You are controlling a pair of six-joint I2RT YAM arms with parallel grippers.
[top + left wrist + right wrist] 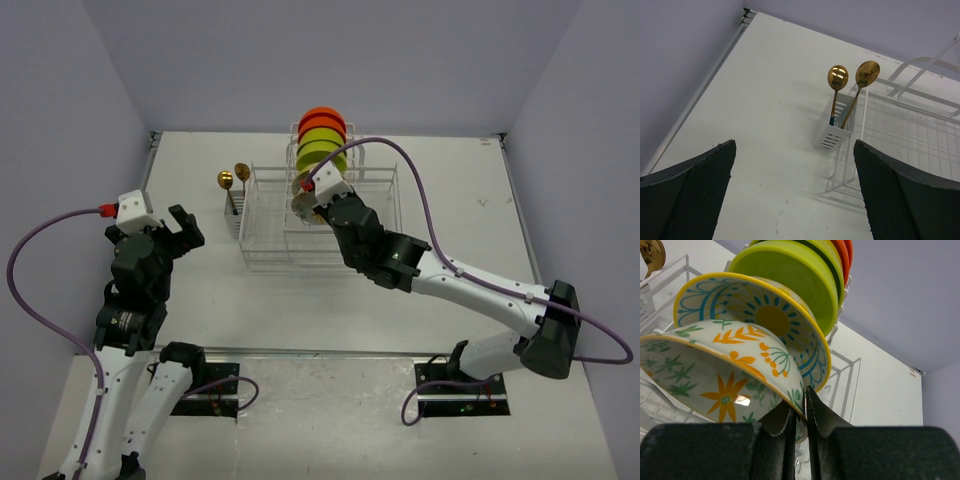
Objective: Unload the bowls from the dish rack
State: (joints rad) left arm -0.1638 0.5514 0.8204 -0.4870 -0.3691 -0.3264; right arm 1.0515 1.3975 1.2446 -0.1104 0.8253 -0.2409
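Observation:
Next, my right gripper lifts the bowl to the right in the top view, over to the bare tabletop beside the rack, then lowers and releases it.
The white wire dish rack (268, 235) stands at the table's middle back and holds a row of upright bowls: orange-red ones (322, 118) at the back, lime-green ones (320, 148) (790, 277), and a pale patterned one with a yellow centre (767, 317). My right gripper (804, 400) is shut on the rim of the nearest pale bowl with orange flowers (715, 375) (303, 206), one finger inside and one outside. My left gripper (178, 228) is open and empty over the bare table left of the rack (910, 125).
Two gold spoons (232, 178) (852, 82) stand in a white slotted cutlery holder (835, 127) on the rack's left end. Purple walls close in the table on three sides. The right arm reaches across the rack's front right.

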